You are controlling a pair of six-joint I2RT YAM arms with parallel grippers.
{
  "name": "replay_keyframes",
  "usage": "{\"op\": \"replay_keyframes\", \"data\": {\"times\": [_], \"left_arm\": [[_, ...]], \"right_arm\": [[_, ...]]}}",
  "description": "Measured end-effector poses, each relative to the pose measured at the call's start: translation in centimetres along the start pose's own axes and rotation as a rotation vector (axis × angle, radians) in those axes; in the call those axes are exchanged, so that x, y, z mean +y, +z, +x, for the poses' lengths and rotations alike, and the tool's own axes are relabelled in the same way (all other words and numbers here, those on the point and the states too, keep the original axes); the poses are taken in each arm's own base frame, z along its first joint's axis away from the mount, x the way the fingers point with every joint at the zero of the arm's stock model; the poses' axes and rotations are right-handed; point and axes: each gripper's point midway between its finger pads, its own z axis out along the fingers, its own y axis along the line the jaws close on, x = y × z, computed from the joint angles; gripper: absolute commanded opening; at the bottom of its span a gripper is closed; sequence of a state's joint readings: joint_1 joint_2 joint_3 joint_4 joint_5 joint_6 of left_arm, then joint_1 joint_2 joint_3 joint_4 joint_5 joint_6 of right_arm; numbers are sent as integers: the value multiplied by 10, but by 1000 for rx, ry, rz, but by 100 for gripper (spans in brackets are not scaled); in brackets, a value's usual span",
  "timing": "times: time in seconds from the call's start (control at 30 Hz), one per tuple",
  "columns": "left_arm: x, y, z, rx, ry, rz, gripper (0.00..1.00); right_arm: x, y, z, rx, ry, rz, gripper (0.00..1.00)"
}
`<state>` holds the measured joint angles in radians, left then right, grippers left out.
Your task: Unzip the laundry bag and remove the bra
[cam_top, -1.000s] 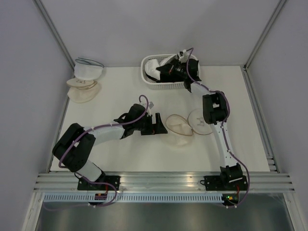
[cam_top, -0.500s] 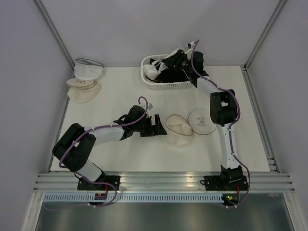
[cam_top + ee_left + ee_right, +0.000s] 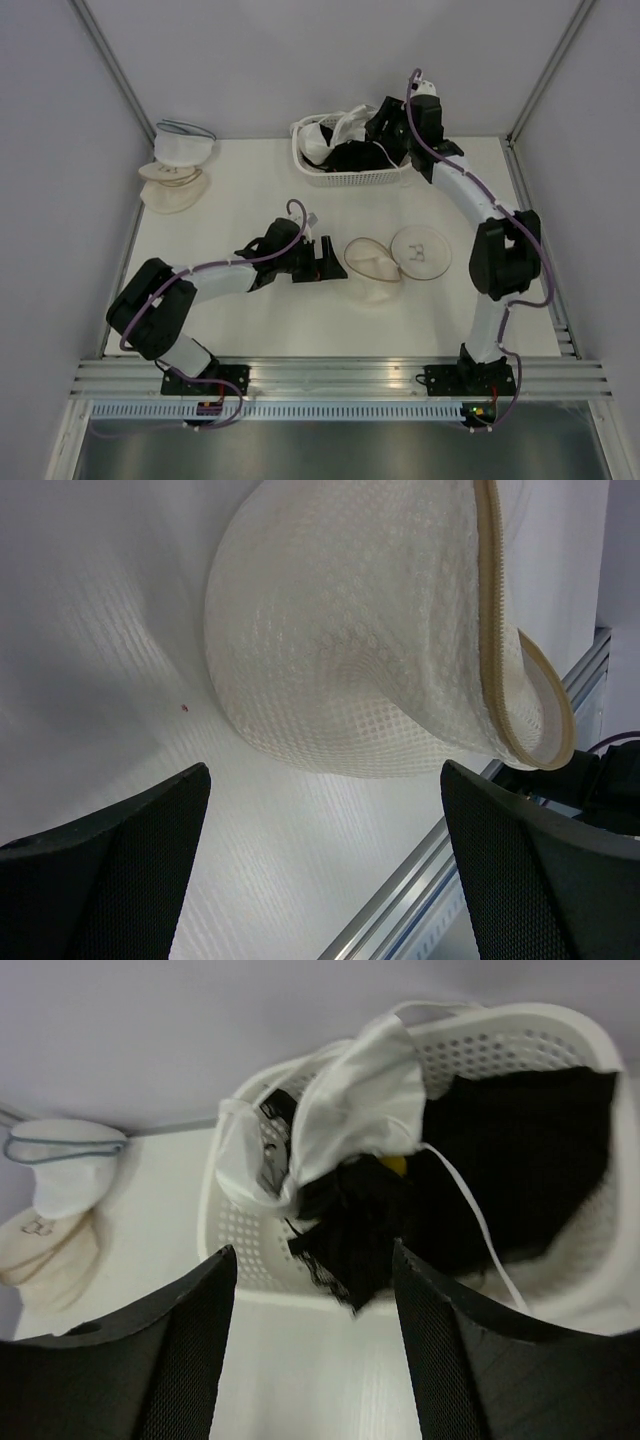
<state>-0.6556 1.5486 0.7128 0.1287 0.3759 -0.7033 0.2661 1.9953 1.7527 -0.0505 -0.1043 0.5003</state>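
Note:
Next, my right gripper will come back and down onto the laundry bag lid's near rim point(image 3: 441, 272), with the bra in the basket and that rim lying below and back of the gripper.
The laundry bag point(image 3: 372, 264) lies unzipped on the table's middle, its two cream mesh halves spread side by side. My left gripper point(image 3: 326, 262) rests just left of it, open and empty; in the left wrist view the mesh dome point(image 3: 350, 650) and its zip rim point(image 3: 495, 610) fill the space ahead of the left gripper point(image 3: 325, 870). The white bra point(image 3: 350, 1110) lies draped in the white basket point(image 3: 232, 1245) over black garments point(image 3: 510, 1160), a thin strap trailing across them. My right gripper point(image 3: 383, 128) hovers above the basket point(image 3: 345, 180), open, nothing between its fingers point(image 3: 180, 1360).
Stacked cream and white dome pouches point(image 3: 175, 170) sit at the far left by the wall, also in the right wrist view point(image 3: 60, 1175). The basket stands against the back wall. An aluminium rail point(image 3: 340, 375) runs along the near edge.
My right gripper has opened, let go of the white bra in the basket, and lifted up and back to the right. The left arm has barely moved.

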Motion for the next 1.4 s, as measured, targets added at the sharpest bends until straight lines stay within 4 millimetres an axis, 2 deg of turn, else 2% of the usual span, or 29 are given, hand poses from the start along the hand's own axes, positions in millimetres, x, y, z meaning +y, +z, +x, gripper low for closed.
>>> {"op": "replay_keyframes", "data": {"times": [0.13, 0.23, 0.3, 0.4, 0.5, 0.57, 0.63, 0.7, 0.83, 0.9, 1.1, 1.23, 1.4], "left_arm": [[-8, -6, -6, -24, 12, 20, 100], [-13, -9, -9, -36, 19, 31, 100], [-14, -10, -10, -40, 21, 35, 100], [-18, -14, -13, -50, 27, 45, 100], [-26, -20, -18, -72, 38, 64, 100], [-34, -27, -23, -96, 51, 85, 100], [-42, -34, -28, -119, 63, 103, 100], [-49, -42, -33, -145, 75, 121, 100], [-61, -56, -42, -192, 94, 147, 100], [-64, -61, -45, -214, 99, 149, 100], [-73, -85, -56, -293, 110, 143, 100], [-75, -98, -62, -347, 115, 138, 100], [-66, -97, -59, -346, 101, 104, 100]], "right_arm": [[-12, -70, 2, -49, -72, 167, 70], [-29, -109, 18, -48, -90, 262, 70], [-53, -133, 42, -22, -95, 341, 70], [-96, -170, 98, 59, -82, 465, 70], [-127, -207, 151, 135, -40, 548, 67], [-137, -230, 172, 144, 4, 574, 65], [-139, -245, 178, 126, 44, 580, 63], [-138, -255, 176, 87, 84, 579, 61], [-141, -262, 173, 36, 151, 607, 60], [-148, -265, 183, 39, 173, 636, 60], [-180, -280, 233, 117, 220, 771, 62], [-189, -283, 244, 120, 241, 806, 61], [-196, -272, 251, 115, 251, 828, 55]]}}
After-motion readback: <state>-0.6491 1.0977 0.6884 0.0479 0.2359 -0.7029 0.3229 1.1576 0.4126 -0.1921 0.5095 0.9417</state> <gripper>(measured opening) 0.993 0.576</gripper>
